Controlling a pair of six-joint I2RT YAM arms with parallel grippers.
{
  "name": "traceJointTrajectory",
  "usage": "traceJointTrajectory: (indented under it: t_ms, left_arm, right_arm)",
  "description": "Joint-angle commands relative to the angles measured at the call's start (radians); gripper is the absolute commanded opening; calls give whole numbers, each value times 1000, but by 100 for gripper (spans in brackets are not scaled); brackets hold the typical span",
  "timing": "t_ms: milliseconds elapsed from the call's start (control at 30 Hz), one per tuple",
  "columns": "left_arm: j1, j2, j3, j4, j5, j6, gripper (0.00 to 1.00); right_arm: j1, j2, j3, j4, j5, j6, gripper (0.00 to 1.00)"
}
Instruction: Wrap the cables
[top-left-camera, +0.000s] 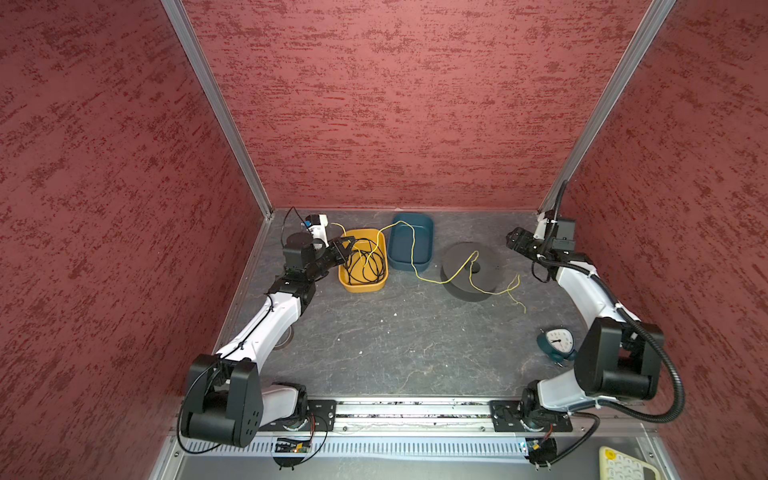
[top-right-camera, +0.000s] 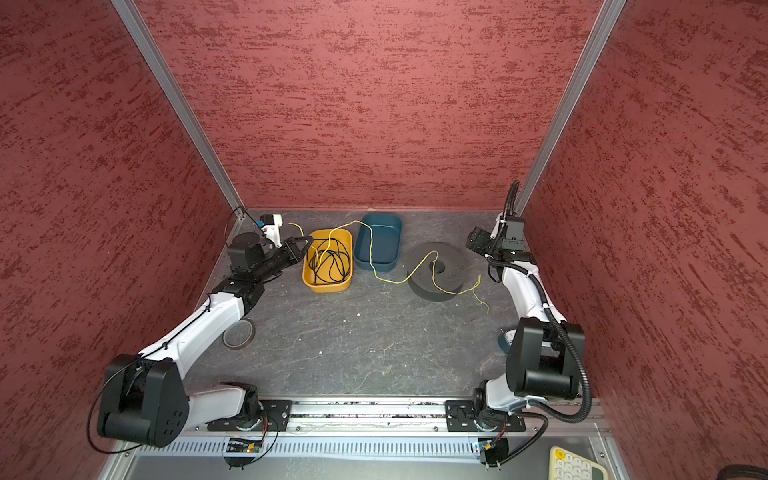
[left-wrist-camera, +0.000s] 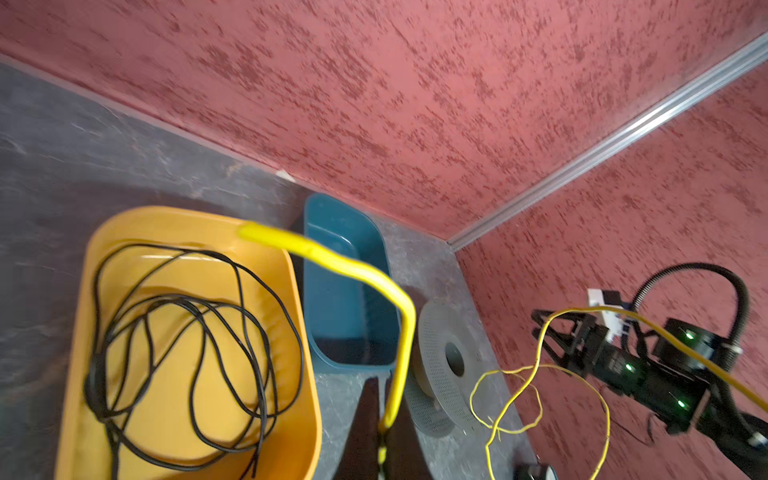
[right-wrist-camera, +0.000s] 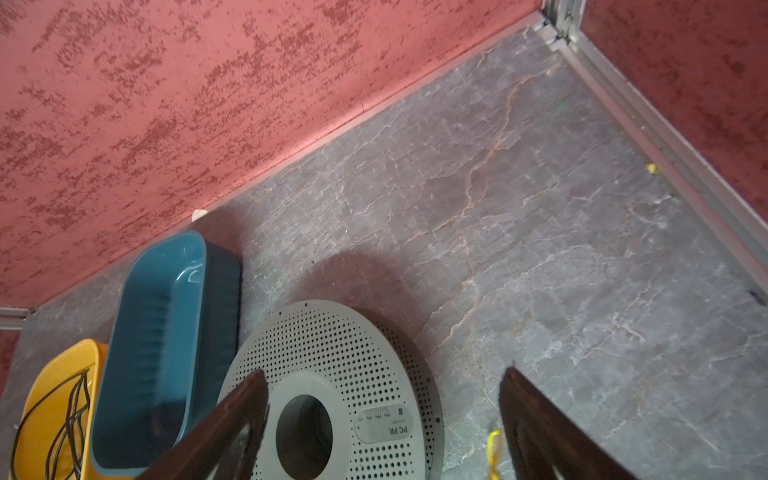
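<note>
My right gripper is open above the spool's near rim (top-left-camera: 497, 265) (right-wrist-camera: 417, 416), so next I will move it down toward the spool and bring its fingers onto that rim.
The cable (top-left-camera: 430, 281) is a thin yellow-green wire. It runs from my left gripper (top-left-camera: 349, 245) over two trays, drops to the table, crosses the grey perforated spool (top-left-camera: 490, 266) and ends in loose loops to its right. In the left wrist view the jaws of the left gripper (left-wrist-camera: 382, 419) are shut on the cable (left-wrist-camera: 357, 270), which arches up and away. My right gripper (top-left-camera: 513, 241) hangs open near the back right corner, apart from the cable. In the right wrist view its gripper (right-wrist-camera: 384, 386) stands wide over the spool (right-wrist-camera: 353, 353), with a bit of cable (right-wrist-camera: 493, 444) by one finger.
A yellow tray (top-left-camera: 361, 287) holding a tangled black cord (top-left-camera: 365, 266) stands beside a blue tray (top-left-camera: 430, 237) at the back. An alarm clock (top-left-camera: 555, 343) lies by the right arm. A tape roll (top-right-camera: 239, 334) lies under the left arm. A calculator (top-left-camera: 623, 463) sits at the front right.
</note>
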Motion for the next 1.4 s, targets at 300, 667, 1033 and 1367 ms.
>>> traceJointTrajectory:
  t_ms: [300,667,1033,1367]
  left_arm:
    - [-72,-175,-19,-160,41,228,4]
    - [-86,-281,-64,-258,-8,271,5]
    - [-90,-269,-57,-247,7,261,5]
    - [-96,-268,-64,-239,4,255,5]
  right_arm:
    - [-21,138,-83,203,-159,66,78]
    - [-62,197,-260,519,-436,183,66]
    - [-70,299,-352,822,-612,307,61]
    - [-70,393,-392,1098,-714,454,56]
